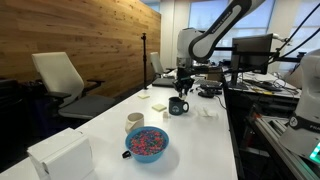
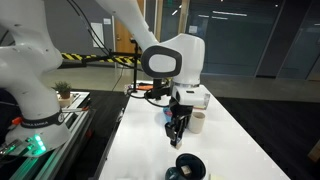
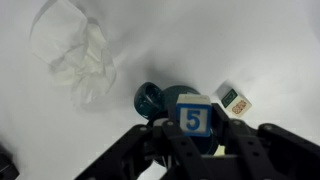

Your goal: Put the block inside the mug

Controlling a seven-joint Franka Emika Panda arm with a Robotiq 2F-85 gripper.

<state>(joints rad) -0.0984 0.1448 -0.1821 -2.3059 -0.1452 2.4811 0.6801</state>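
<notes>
My gripper carries the block outward and down over the opening of the mug next, since the block hangs short of the opening's middle.
The mug (image 1: 178, 105) is small, dark and glossy with a side handle, and stands upright on the white table. It also shows at the bottom edge of an exterior view (image 2: 189, 166). My gripper (image 1: 184, 82) hangs just above it, also seen from the opposite side (image 2: 177, 128). In the wrist view my gripper (image 3: 193, 128) is shut on a block (image 3: 193, 117) with a blue "5" face. The mug (image 3: 160, 97) lies directly beneath the block, partly hidden by it, with its handle to the left.
A second small block (image 3: 235, 100) lies beside the mug. Crumpled white tissue (image 3: 78, 55) lies nearby. A cream handleless cup (image 1: 134, 121), a blue bowl (image 1: 147, 144) with colourful bits and a white box (image 1: 60, 155) stand further along the table. Chairs line one side.
</notes>
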